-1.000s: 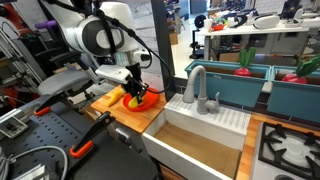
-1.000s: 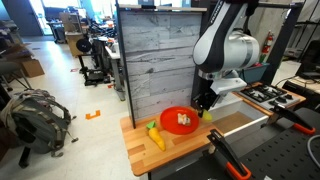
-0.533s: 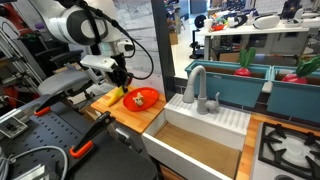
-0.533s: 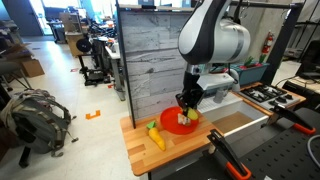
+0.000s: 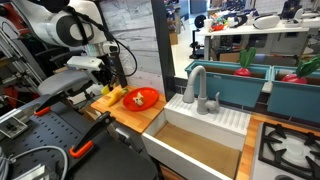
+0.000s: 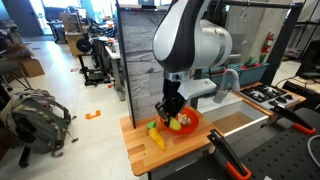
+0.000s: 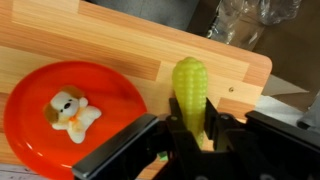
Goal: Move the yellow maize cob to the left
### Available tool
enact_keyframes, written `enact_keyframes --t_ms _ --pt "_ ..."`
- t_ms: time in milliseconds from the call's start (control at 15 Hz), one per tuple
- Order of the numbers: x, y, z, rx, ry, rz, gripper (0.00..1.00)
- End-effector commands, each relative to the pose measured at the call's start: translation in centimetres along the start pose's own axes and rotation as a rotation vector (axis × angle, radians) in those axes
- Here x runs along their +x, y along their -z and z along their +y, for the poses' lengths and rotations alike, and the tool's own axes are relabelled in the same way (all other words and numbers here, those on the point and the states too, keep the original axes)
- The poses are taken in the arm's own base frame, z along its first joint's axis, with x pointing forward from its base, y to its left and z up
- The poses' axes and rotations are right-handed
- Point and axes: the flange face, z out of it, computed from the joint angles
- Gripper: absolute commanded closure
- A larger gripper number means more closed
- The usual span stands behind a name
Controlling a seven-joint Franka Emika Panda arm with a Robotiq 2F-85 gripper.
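My gripper holds the cob and will lower it onto bare wooden board between the red plate (image 5: pixel 145 98) and the orange-yellow piece. Then it will release the cob.
The yellow maize cob (image 7: pixel 190 88) is a stubby yellow-green toy cob. It sits between the jaws of my gripper (image 7: pixel 192 135), which is shut on it, just over the wooden board (image 7: pixel 120 45) beside the red plate (image 7: pixel 40 125). In both exterior views the gripper (image 6: pixel 170 117) (image 5: pixel 113 84) hangs low at the edge of the red plate (image 6: pixel 188 124) (image 5: pixel 145 98). The cob itself shows below the fingers there.
A small white and brown toy (image 7: pixel 70 113) lies on the plate. A flat orange-yellow piece (image 6: pixel 157 141) lies on the board near its front edge. A sink (image 5: pixel 200 125) with a grey faucet (image 5: pixel 196 88) adjoins the board. A wooden wall (image 6: pixel 150 45) stands behind it.
The arm has swung from over the far side of the red plate across it to the plate's other edge, toward the orange-yellow piece. The jaws stay shut on the cob.
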Motion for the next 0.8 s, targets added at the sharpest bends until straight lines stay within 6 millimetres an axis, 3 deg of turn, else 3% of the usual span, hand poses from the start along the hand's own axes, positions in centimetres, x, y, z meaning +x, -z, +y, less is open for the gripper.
enact_keyframes --t_ms 0,267,733 --pt "1.4 -1.4 -1.5 -0.009 0.042 -0.028 0.94" --pt "2.3 -3.1 -1.5 -0.014 0.047 -0.052 0.94" --pt "3.5 -5.3 0.8 -0.028 0.011 -0.084 0.94"
